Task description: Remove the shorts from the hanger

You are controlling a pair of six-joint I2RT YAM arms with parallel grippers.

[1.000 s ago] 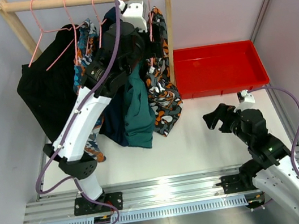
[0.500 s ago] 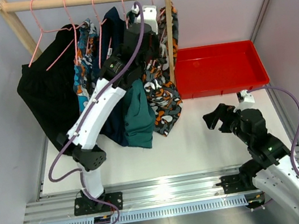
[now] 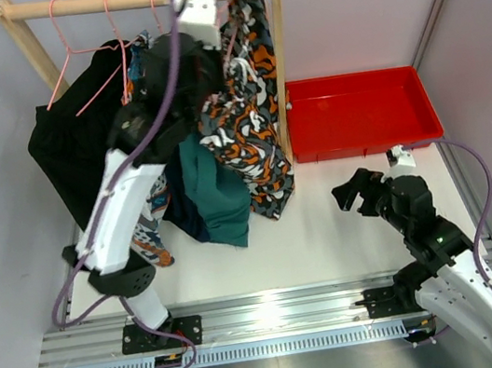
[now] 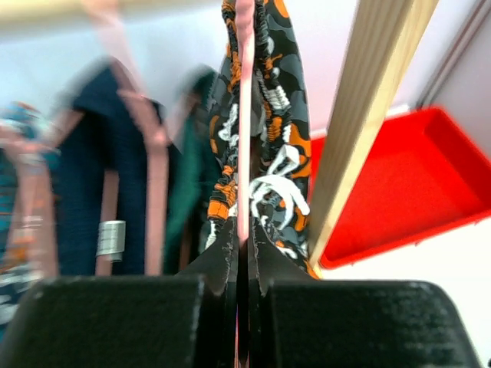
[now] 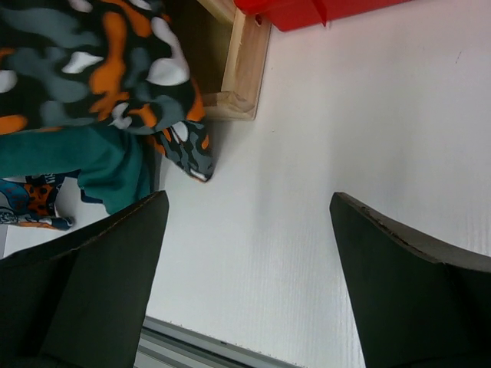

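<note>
The robot's left gripper holds the hanger of the shorts, so the right gripper will next move across onto the black-orange-white shorts' upper edge (image 3: 246, 10), to its left in the top view.
Several shorts hang on pink hangers from a wooden rail (image 3: 102, 2): black (image 3: 79, 146), blue-orange patterned (image 3: 150, 228), navy (image 3: 186, 218) and teal (image 3: 214, 189) shorts; the hanger with the black-orange-white patterned shorts (image 3: 246, 127) (image 4: 276, 153) is lifted off it. My left gripper (image 3: 198, 8) (image 4: 244, 230) is up at the rail. It is shut on the thin pink hanger (image 4: 244, 115) that carries the black-orange-white pair. My right gripper (image 3: 356, 194) (image 5: 249, 197) hovers open over the white table, right of the rack, with nothing between its fingers.
The rack's right wooden post (image 3: 281, 65) (image 4: 368, 115) stands right next to the held hanger, its foot (image 5: 238, 84) on the table. A red tray (image 3: 362, 113) (image 4: 414, 184) lies at the back right. Walls close in on both sides.
My left gripper has shut on the pink hanger and shifted left and up along the rail. The black-orange-white shorts swung with it and now hang higher. The right arm stayed put.
</note>
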